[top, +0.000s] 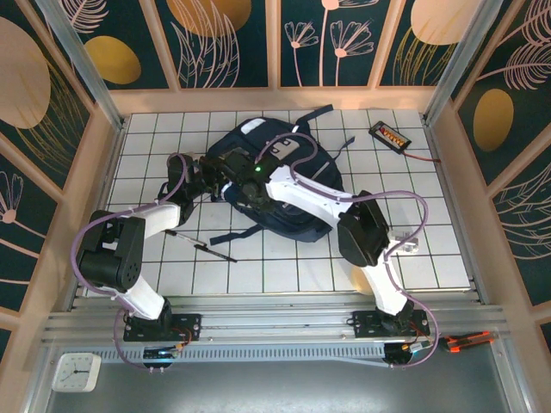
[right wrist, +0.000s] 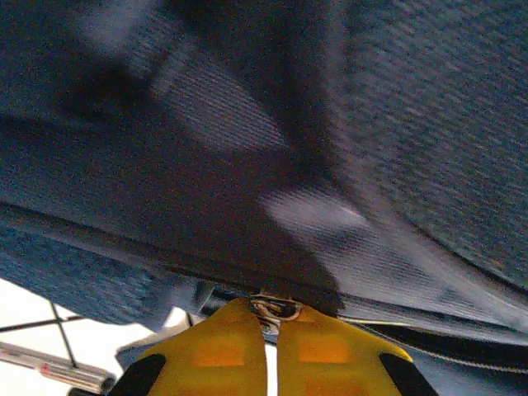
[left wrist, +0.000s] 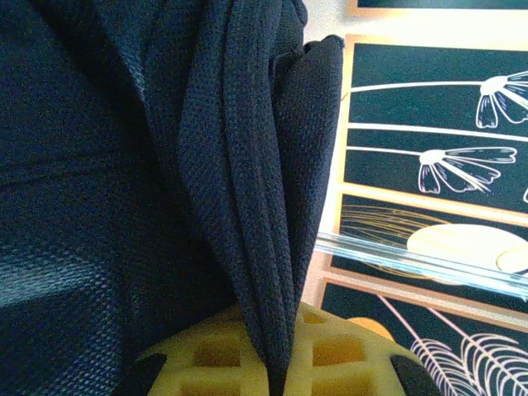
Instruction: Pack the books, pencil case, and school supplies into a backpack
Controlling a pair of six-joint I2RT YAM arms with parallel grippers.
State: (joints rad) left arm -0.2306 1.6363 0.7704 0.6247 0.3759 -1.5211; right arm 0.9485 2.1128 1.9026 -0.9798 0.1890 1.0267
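My right gripper draws back along the zip line toward the backpack's near edge point(right wrist: 466, 360) next, then releases the metal pull point(right wrist: 276, 308), because the zip runs on that way.
The navy backpack point(top: 288, 185) lies in the middle of the tiled table. At its left side my left gripper point(top: 209, 175) is shut on a fold of the backpack's dark mesh fabric point(left wrist: 264, 239), which runs down between the yellow fingers point(left wrist: 206, 355). Close beside it, my right gripper point(top: 234, 186) is shut on a small metal zip pull point(right wrist: 276, 308) at the backpack's zip line. A thin black pen point(top: 202, 246), one of the school supplies, lies on the tiles in front of the backpack, and in the right wrist view the pen point(right wrist: 58, 369) shows at the lower left. The books and the pencil case are out of view.
A black device with orange buttons point(top: 389, 135) and its cable sit at the back right. A small clock point(top: 76, 372) and an orange-handled tool point(top: 469, 342) lie below the table's near rail. Patterned walls enclose the table on three sides.
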